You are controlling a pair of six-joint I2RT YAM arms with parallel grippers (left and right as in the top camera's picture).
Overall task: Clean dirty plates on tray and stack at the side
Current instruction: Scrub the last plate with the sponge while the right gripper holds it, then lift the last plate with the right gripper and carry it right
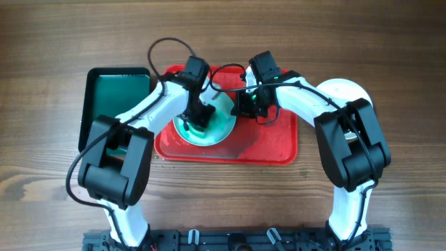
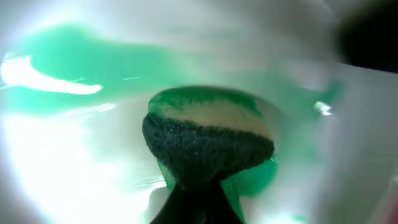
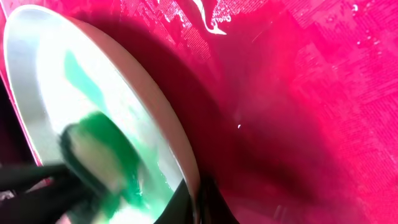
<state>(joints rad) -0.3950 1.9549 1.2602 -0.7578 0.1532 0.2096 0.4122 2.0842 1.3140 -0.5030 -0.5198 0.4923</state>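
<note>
I should lift my right gripper, move right in the overhead view and lower the plate onto the other white plate beside the tray to release it.
One dirty plate, white with green smears, is tilted on the red tray. My left gripper is shut on a sponge with a dark scrub side and presses it on the plate's face. My right gripper is shut on the plate's right rim. In the right wrist view the fingers pinch the rim of the plate, the sponge lies blurred on it, and the wet tray is behind. Another white plate lies right of the tray, partly under my right arm.
A smaller dark green tray stands left of the red tray. The red tray's floor is wet, with droplets near its front edge. Both arms cross over the tray's back half. Bare wooden table surrounds the trays.
</note>
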